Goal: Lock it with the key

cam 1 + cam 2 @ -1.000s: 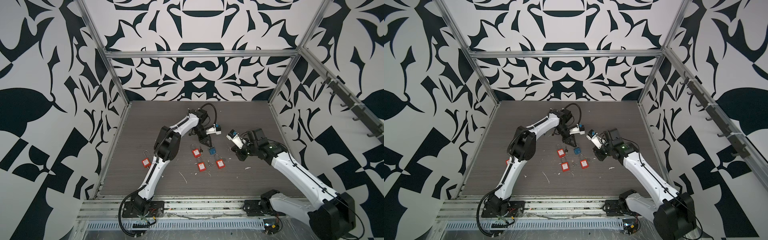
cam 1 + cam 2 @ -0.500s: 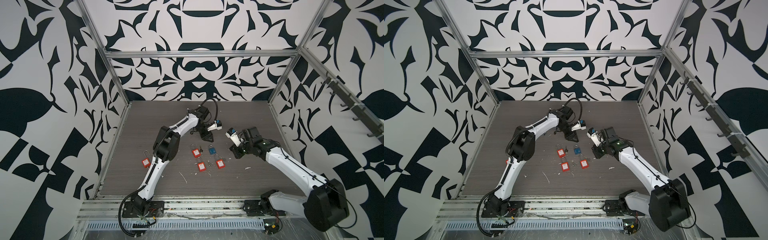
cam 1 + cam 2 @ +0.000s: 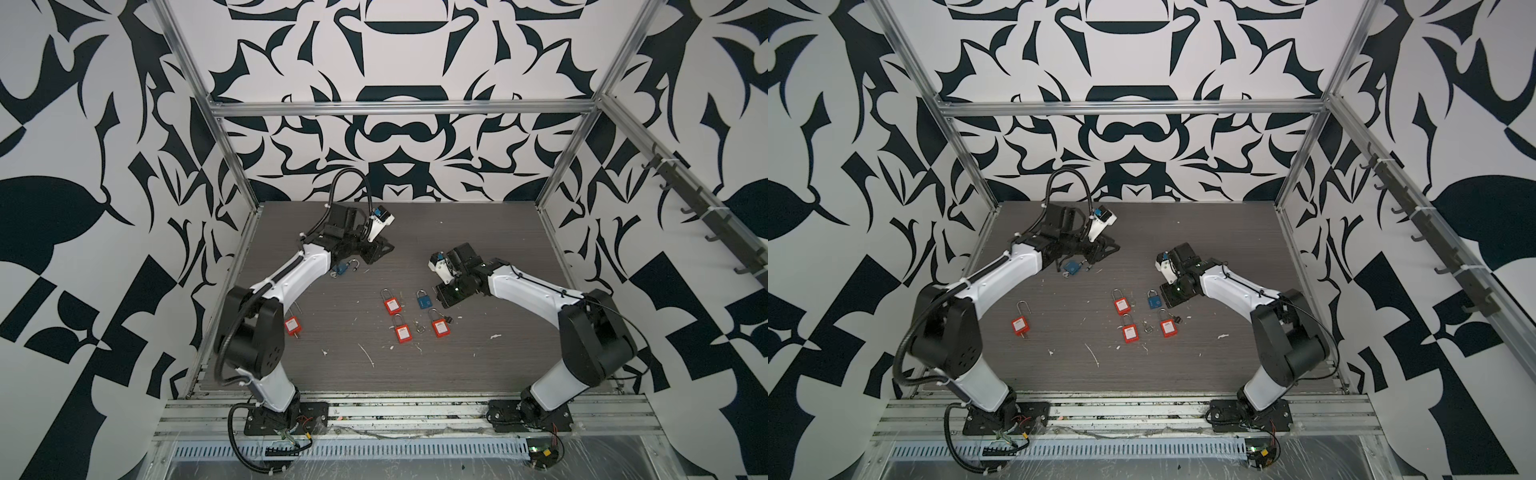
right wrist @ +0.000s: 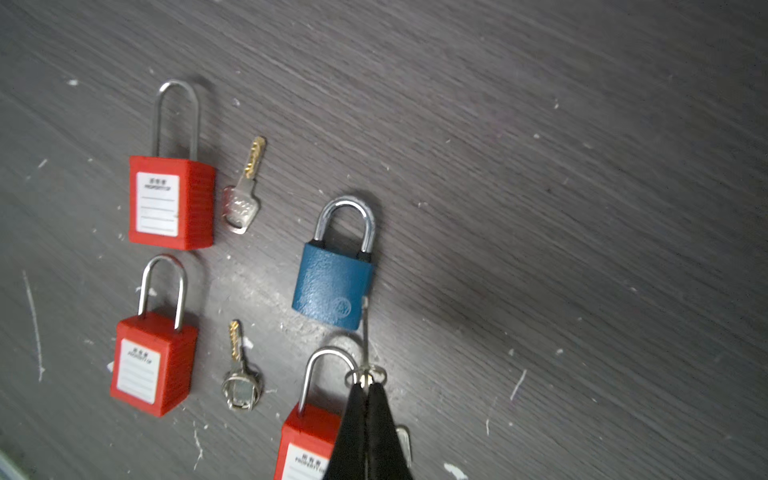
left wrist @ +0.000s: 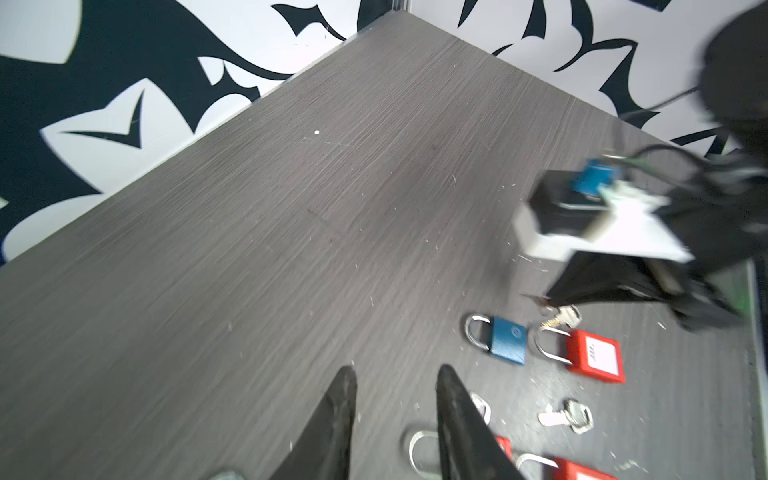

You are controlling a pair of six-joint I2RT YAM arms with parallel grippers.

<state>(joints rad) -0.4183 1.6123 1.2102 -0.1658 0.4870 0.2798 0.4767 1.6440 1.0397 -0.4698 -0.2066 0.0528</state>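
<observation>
I will move my right gripper outward and down next, to the bare tabletop (image 4: 402,249) beside the blue padlock's shackle, and I will release the thin key (image 4: 365,332) there, because that spot is clear.
A blue padlock (image 4: 332,286) (image 3: 424,300) (image 3: 1153,300) lies flat mid-table with its shackle toward the back. My right gripper (image 4: 365,384) (image 3: 442,303) (image 3: 1169,303) is shut on the ring end of a thin silver key (image 4: 365,332), held just beside that padlock's lower corner with the blade pointing at it. A second blue padlock (image 3: 341,269) (image 3: 1072,267) lies beside the left forearm. My left gripper (image 5: 397,386) (image 3: 388,248) (image 3: 1115,249) hovers open and empty over bare table toward the back left.
Three red padlocks (image 4: 170,199) (image 4: 153,361) (image 4: 307,440) lie around the first blue padlock, with loose keys (image 4: 245,191) (image 4: 241,374) between them. Another red padlock (image 3: 292,325) lies near the left arm's elbow. White scraps dot the dark table (image 3: 478,232).
My left gripper has opened and drawn back toward the rear left. My right gripper has swung in toward the padlocks, still shut on the key.
</observation>
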